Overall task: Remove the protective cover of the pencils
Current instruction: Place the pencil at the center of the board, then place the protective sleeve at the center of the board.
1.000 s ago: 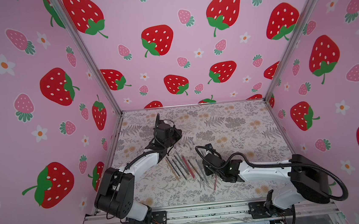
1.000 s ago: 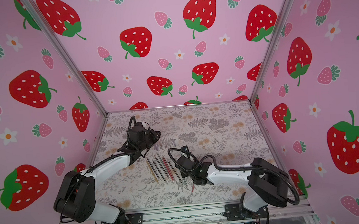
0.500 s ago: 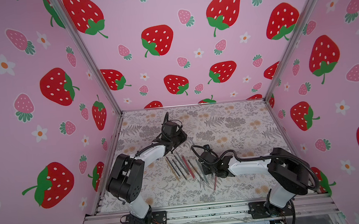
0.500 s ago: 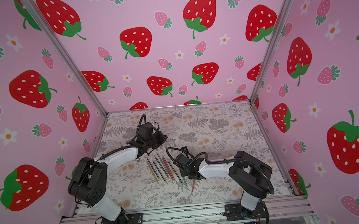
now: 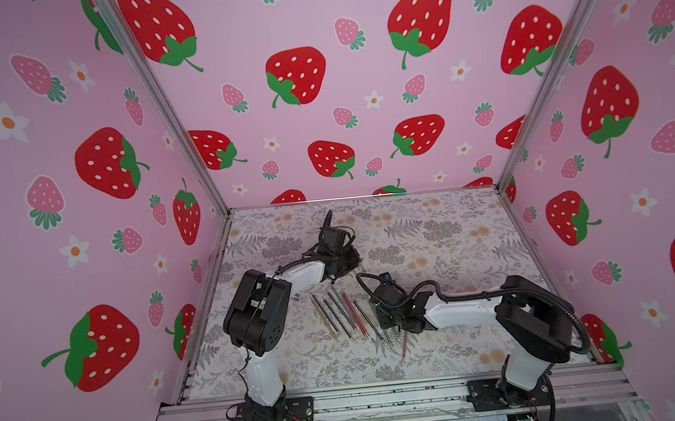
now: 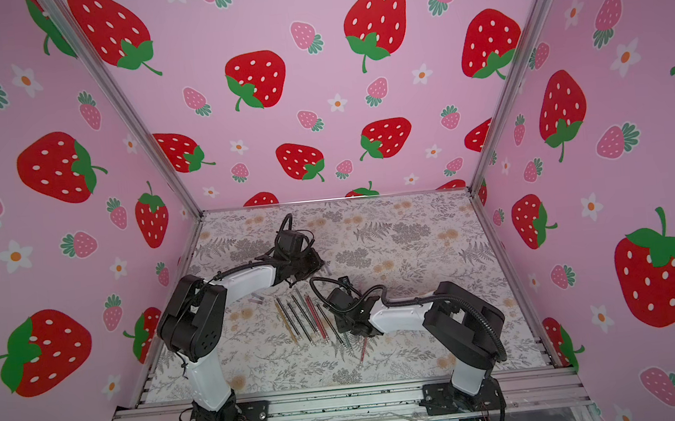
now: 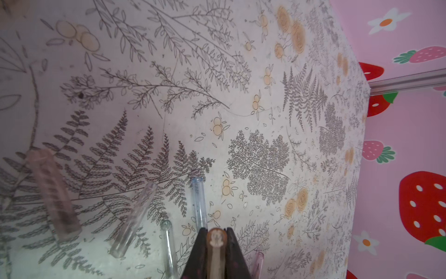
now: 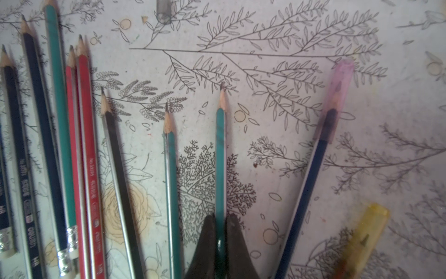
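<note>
My left gripper lowers the tan translucent cover toward the tabletop by the bluish cover (image 7: pixel 202 217) next and releases it, since other removed covers already lie there.
Several pencils (image 5: pixel 343 315) (image 6: pixel 305 318) lie fanned on the floral table, seen in both top views. My right gripper (image 8: pixel 220 218) (image 5: pixel 384 323) is shut on a green pencil (image 8: pixel 220 154) whose sharpened tip is bare. Beside it lie a dark blue pencil (image 8: pixel 306 183) wearing a pink protective cover (image 8: pixel 339 87) and a pencil under a yellow cover (image 8: pixel 364 239). My left gripper (image 7: pixel 216 233) (image 5: pixel 354 260), behind the pencils, is shut on a tan translucent cover (image 7: pixel 216 241). Several removed clear covers (image 7: pixel 134 215) lie under it.
A pinkish cover (image 7: pixel 54 193) and a bluish cover (image 7: pixel 199 200) lie on the table by the left gripper. Two small covers (image 5: pixel 296 296) rest left of the pencil row. Strawberry-print walls (image 5: pixel 357 72) enclose the table on three sides.
My left gripper has moved right and a little to the front, carrying the tan cover. The right gripper has come down low over the pencils while its arm has shifted.
</note>
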Motion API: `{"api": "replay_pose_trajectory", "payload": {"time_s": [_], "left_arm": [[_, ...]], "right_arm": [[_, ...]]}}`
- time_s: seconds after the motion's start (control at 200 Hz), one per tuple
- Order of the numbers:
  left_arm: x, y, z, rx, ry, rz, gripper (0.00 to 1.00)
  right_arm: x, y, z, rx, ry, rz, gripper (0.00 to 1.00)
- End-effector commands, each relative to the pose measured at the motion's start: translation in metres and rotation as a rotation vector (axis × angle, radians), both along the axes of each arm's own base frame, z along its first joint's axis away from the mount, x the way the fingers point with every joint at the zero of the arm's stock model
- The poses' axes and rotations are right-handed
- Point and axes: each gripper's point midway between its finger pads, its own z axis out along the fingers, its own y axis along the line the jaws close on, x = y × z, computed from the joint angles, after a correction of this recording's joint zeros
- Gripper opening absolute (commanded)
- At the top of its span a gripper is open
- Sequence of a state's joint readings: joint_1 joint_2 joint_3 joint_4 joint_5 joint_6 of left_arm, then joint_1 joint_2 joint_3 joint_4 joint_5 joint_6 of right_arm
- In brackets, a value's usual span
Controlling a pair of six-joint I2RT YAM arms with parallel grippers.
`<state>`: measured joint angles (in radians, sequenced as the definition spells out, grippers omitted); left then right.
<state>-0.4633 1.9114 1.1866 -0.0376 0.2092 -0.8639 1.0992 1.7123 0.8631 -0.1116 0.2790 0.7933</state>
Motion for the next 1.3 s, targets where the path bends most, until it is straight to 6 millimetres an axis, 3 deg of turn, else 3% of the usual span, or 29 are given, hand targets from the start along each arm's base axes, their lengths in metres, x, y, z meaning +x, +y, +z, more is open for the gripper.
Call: {"api": "replay_pose_trajectory", "payload": {"time_s": [0.0, 0.265, 0.535, 0.835, 0.955, 1.296], "left_arm": [[0.002, 0.001, -0.004, 0.036, 0.04, 0.015, 0.0], [0.003, -0.002, -0.012, 0.044, 0.063, 0.008, 0.01], [0.005, -0.002, -0.015, 0.051, 0.079, 0.008, 0.07], [0.005, -0.003, -0.015, 0.051, 0.087, 0.004, 0.15], [0.005, -0.003, -0.015, 0.052, 0.088, 0.006, 0.16], [0.004, -0.006, -0.018, 0.043, 0.095, -0.002, 0.2]], "right_arm": [[-0.001, 0.0, 0.0, 0.006, 0.019, -0.014, 0.13], [0.0, 0.003, 0.006, 0.026, 0.009, 0.003, 0.2], [-0.001, 0.002, 0.019, 0.052, -0.017, 0.016, 0.21], [0.003, -0.025, 0.041, 0.046, -0.091, -0.052, 0.25], [0.004, -0.04, 0.038, 0.012, -0.098, -0.102, 0.27], [0.005, -0.042, 0.019, -0.029, -0.047, -0.125, 0.27]]}}
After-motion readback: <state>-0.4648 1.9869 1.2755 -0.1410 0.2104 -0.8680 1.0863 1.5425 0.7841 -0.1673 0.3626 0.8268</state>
